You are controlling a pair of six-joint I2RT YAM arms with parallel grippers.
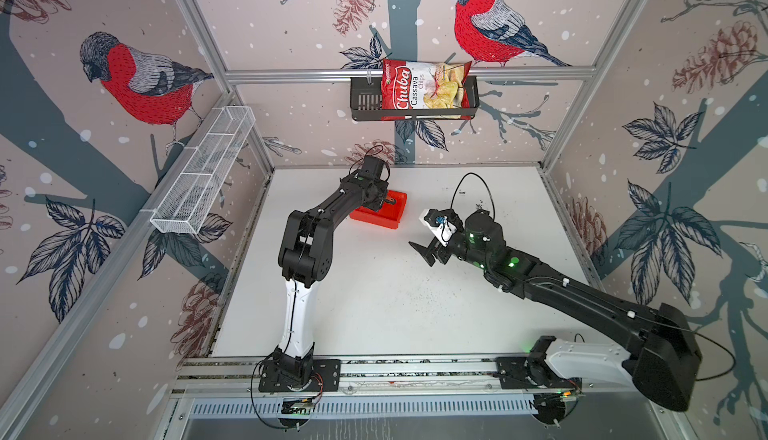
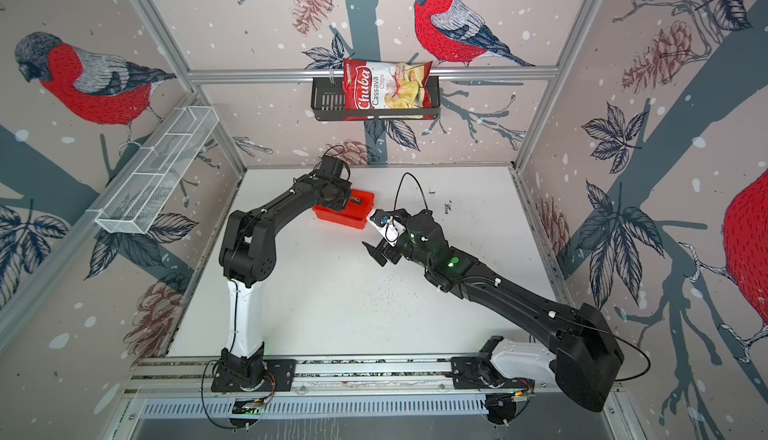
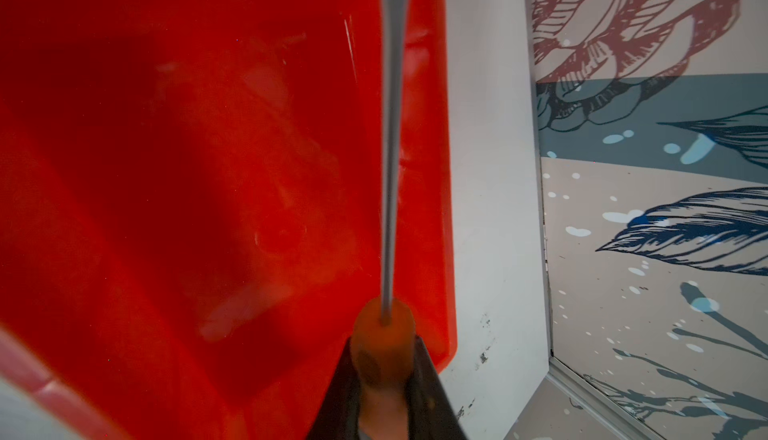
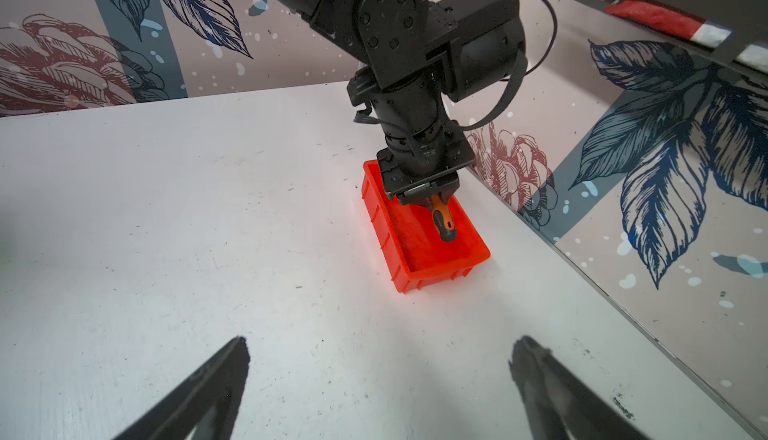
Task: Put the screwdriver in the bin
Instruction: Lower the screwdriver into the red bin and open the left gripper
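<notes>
My left gripper will next lower the screwdriver (image 2: 356, 200) closer to the bin's red bottom and let go of the orange handle between the bin's sides, because the bin's bottom is bare below it.
The red-orange bin (image 1: 376, 219) (image 2: 338, 217) (image 4: 419, 275) sits on the white table near the back, left of centre. My left gripper (image 1: 384, 201) (image 3: 384, 340) hangs just above the bin's inside, shut on the screwdriver (image 3: 384, 334) (image 4: 444, 221) (image 2: 356, 200). Its jaws clamp the orange handle. The black end hangs down into the bin, and the thin shaft (image 3: 392, 126) runs back toward the wrist camera. My right gripper (image 1: 420, 254) (image 2: 374, 253) (image 4: 382, 342) is open and empty, over bare table in front of and to the right of the bin.
A black slotted basket (image 1: 363, 103) on the back wall holds a red chips bag (image 1: 419, 88). A long white wire-mesh rack (image 1: 203, 171) hangs on the left wall. The table's back edge and the back wall run close behind the bin.
</notes>
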